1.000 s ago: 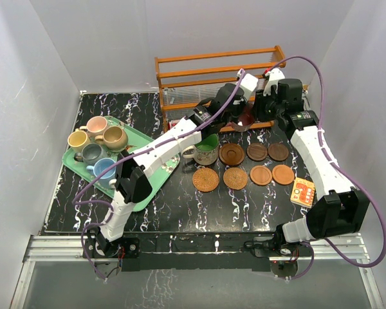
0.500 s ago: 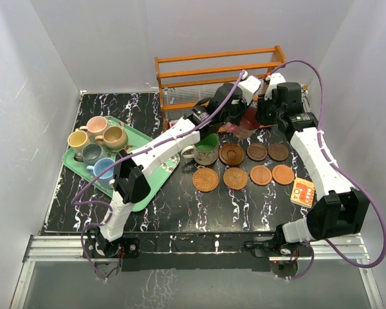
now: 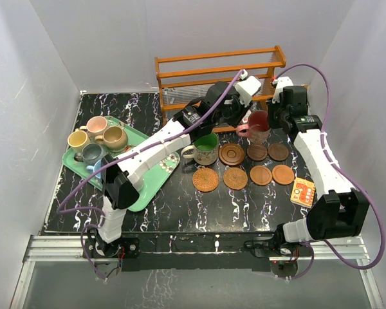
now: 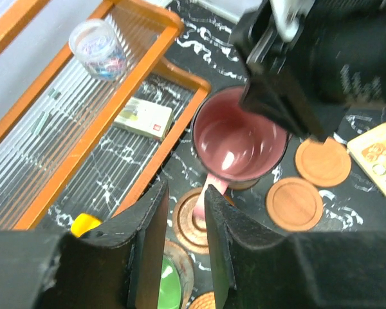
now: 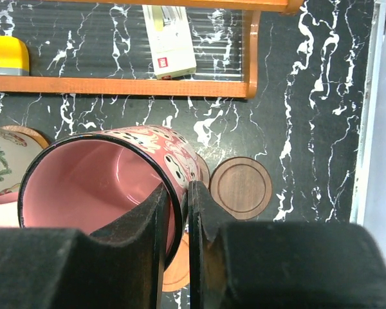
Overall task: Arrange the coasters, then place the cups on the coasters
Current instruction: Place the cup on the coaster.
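Observation:
The right gripper goes sideways and down and releases the cup on the dark end coaster (image 3: 278, 152) (image 5: 241, 188) next, as that lies below and to its right in the top view.
A maroon cup (image 3: 258, 124) with a pink inside hangs tilted over the back row of coasters (image 3: 257, 152). My right gripper (image 3: 269, 122) is shut on its rim, one finger inside and one outside, as the right wrist view shows at the gripper (image 5: 178, 193) and cup (image 5: 96, 187). My left gripper (image 4: 183, 219) is open just off the cup's pink handle (image 4: 209, 193); in the top view it (image 3: 239, 118) sits left of the cup. A green cup (image 3: 206, 147) stands on one coaster. Woven coasters (image 3: 206, 179) lie in front. Other cups (image 3: 114, 136) sit on the tray.
A green tray (image 3: 145, 190) lies at the left, partly under my left arm. An orange wooden rack (image 3: 219, 67) stands at the back, holding a glass tumbler (image 4: 98, 48), a white box (image 5: 170, 42) and a yellow object (image 5: 8, 55). An orange card (image 3: 302, 192) lies at the right.
My left gripper has opened and let go of the maroon cup's handle. My right arm has shifted right with the cup, which now shows clear of my left arm.

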You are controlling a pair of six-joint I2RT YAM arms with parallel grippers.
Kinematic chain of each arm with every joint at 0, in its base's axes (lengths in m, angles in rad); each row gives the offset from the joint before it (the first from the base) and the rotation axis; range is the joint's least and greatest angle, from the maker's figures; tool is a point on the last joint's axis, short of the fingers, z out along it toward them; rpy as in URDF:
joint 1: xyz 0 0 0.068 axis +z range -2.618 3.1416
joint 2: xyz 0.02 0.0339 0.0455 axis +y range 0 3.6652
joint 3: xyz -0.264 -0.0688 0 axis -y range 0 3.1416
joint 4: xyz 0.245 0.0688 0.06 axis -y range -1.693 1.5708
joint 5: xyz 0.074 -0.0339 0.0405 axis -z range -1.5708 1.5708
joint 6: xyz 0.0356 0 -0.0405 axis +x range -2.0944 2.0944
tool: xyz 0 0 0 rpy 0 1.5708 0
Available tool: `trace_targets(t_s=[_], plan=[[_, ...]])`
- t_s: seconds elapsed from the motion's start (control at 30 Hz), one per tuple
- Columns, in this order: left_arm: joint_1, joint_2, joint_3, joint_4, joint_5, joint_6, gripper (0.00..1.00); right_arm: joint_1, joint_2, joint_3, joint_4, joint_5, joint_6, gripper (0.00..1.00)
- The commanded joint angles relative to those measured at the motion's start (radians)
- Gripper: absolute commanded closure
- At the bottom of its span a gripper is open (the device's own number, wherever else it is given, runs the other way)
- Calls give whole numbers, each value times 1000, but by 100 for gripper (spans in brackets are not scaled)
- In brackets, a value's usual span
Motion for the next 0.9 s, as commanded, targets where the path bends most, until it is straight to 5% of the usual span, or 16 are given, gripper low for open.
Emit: trace_targets(t_s=[0.0,0.4,0.87], plan=[[-1,-94,-50,-28,-11,79,70,-44,-76,7,101,-48,-69,100],[24,-219,-167,-179,71,241,29,-279,-7,13,-78,-352,-433,100],[89,-283,-225,-232,219,256,7,-435,266,220,-331,-622,-786,100]])
